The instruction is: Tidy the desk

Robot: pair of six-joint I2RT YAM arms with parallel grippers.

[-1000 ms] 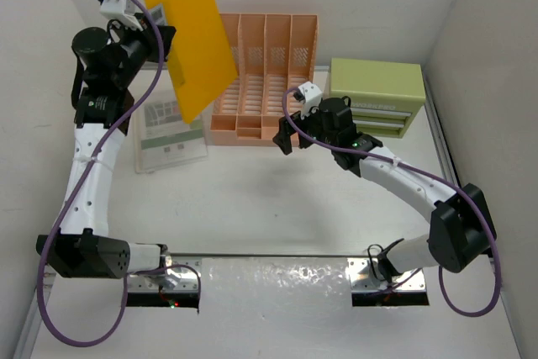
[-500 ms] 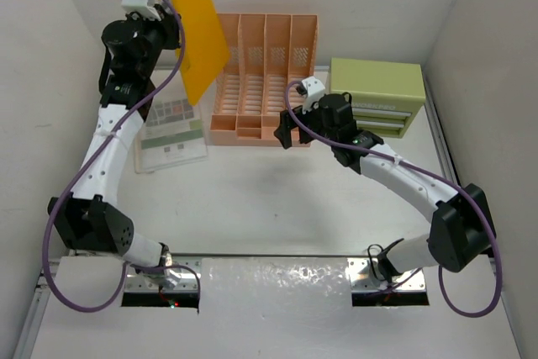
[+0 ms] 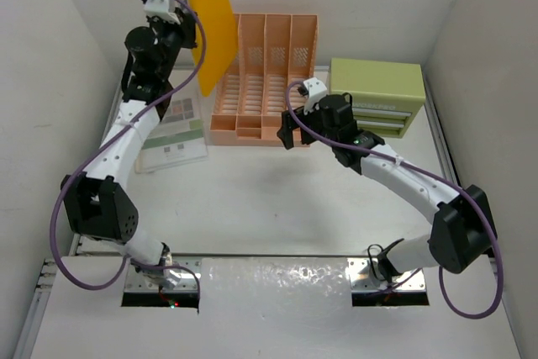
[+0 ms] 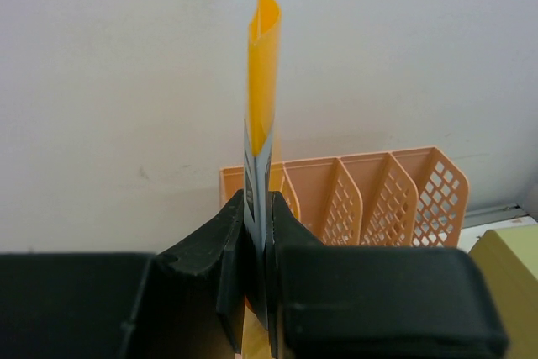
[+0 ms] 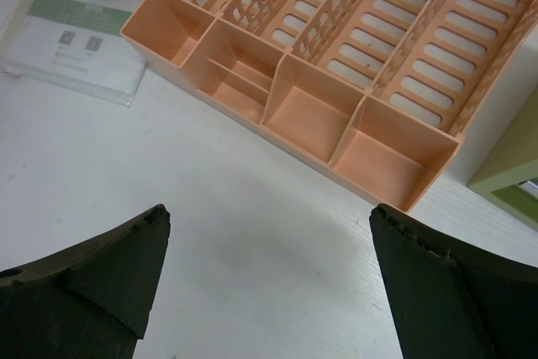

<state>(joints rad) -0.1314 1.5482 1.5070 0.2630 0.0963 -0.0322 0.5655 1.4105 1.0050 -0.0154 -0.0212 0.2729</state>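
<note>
My left gripper holds the yellow folder upright but high above the rack's open end slot [image 3: 227, 96] [image 4: 274, 189] by the document. It will move over that slot and go down next.
My left gripper [image 3: 185, 35] is shut on a yellow folder [image 3: 212, 14] and holds it upright, edge-on, high above the left end of the peach slotted file rack [image 3: 265, 81]. In the left wrist view the folder [image 4: 263, 56] stands vertically between my shut fingers [image 4: 257, 208], with the rack [image 4: 370, 195] behind and below. My right gripper [image 3: 294, 136] is open and empty, hovering over the white desk [image 3: 269, 199] just in front of the rack. In the right wrist view it [image 5: 269, 224] is spread wide above the bare tabletop [image 5: 235, 233].
A document in a clear sleeve [image 3: 172, 132] lies flat left of the rack; it also shows in the right wrist view [image 5: 80, 23]. A green drawer box [image 3: 374, 94] stands right of the rack. White walls close in the left, back and right.
My left arm has swung the yellow folder to the right and turned it more edge-on, closer to the rack's left end. The right arm has barely moved.
</note>
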